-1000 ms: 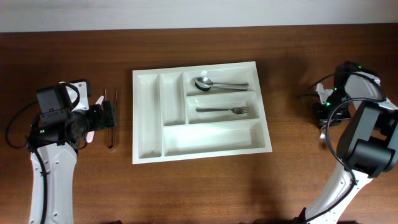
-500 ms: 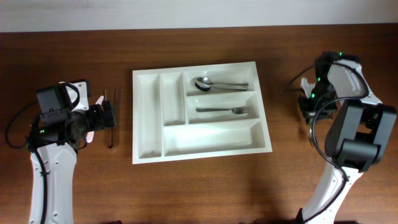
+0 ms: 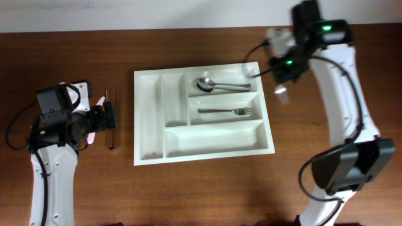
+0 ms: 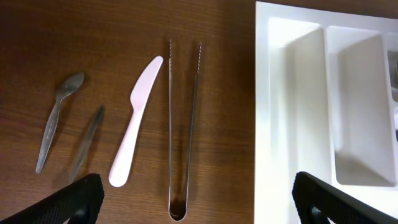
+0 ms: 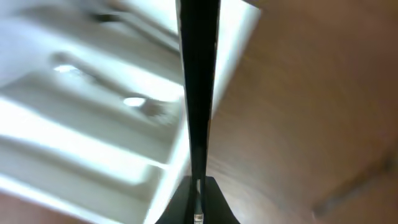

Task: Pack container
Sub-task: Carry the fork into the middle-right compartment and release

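Observation:
My right gripper should next swing the utensil left in the overhead view, turning and lowering it over the fork's compartment [image 3: 224, 110] [image 5: 93, 109], since room is free beside the fork.
The white container [image 3: 149, 119] lies mid-table with a metal spoon [image 3: 217, 85] and a fork [image 3: 226, 111] in two crosswise compartments. My right gripper [image 3: 279, 68] is blurred by the container's far right corner. In the right wrist view it [image 5: 198, 186] is shut on a thin dark utensil [image 5: 198, 81] that points out over the container's rim [image 5: 180, 149]. My left gripper [image 3: 108, 117] is open and empty over metal tongs [image 4: 183, 130]. Its fingers [image 4: 68, 202] stand wide apart, with the container's left wall [image 4: 270, 124] to the right.
Left of the container lie a pink plastic knife [image 4: 137, 121], a small metal spoon [image 4: 59, 118] and another thin metal piece [image 4: 87, 143] beside the tongs [image 3: 112, 122]. A beige wall strip runs along the table's far edge [image 3: 188, 14].
My right arm has swung from the table's far right up and left to the container's far right corner. The left arm and the items on the table have not moved.

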Controlling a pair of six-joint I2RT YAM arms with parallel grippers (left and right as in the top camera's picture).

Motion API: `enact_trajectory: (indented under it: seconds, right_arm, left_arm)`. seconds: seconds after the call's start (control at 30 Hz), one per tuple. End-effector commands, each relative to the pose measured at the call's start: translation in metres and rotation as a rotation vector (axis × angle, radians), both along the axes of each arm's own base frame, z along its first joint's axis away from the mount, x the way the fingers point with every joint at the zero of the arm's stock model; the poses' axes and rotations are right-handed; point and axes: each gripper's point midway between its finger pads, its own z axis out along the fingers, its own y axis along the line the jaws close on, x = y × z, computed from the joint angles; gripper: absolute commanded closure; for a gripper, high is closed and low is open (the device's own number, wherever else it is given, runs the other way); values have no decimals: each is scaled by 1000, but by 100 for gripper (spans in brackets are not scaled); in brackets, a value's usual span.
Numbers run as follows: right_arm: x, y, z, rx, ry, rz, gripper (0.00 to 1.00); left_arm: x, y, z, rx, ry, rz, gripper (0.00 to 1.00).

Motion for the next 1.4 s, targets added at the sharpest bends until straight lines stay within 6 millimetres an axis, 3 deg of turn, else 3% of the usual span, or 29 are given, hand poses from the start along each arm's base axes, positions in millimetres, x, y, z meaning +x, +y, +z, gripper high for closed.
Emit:
enact_trajectory:
  seconds: [0.0,0.17,0.3,0.53,0.77,1.0,1.17,1.3,1.37]
  right_arm:
    - [-21,61,-24,-36,36,395,96]
    - [-46,107,-54,-101,57,836,96]
    - [-51,110,-73,-183,74,1055,96]
    - [-39,96,-93,-159,91,1108,96]
    - [-32,97,-117,-114,106,1142,95]
    - [-33,99,-134,-116,145,1148,72]
    - [-12,94,-108,-185,96,936,72]
    - [25,74,-55,-200,-27,565,71]
    - [42,55,-24,-144,-85,321,58]
  left_arm:
    - [4,4,7,19,-13,-4,1]
    - [4,4,7,19,-13,-4,1]
    - [4,4,7,19,-13,-4,1]
    - [4,4,7,19,-13,-4,1]
    - [4,4,7,19,-13,-4,1]
    - [4,4,7,19,-13,-4,1]
    - [4,4,7,19,-13,-4,1]
    - [4,4,7,19,-13,-4,1]
    - [4,4,7,19,-13,-4,1]
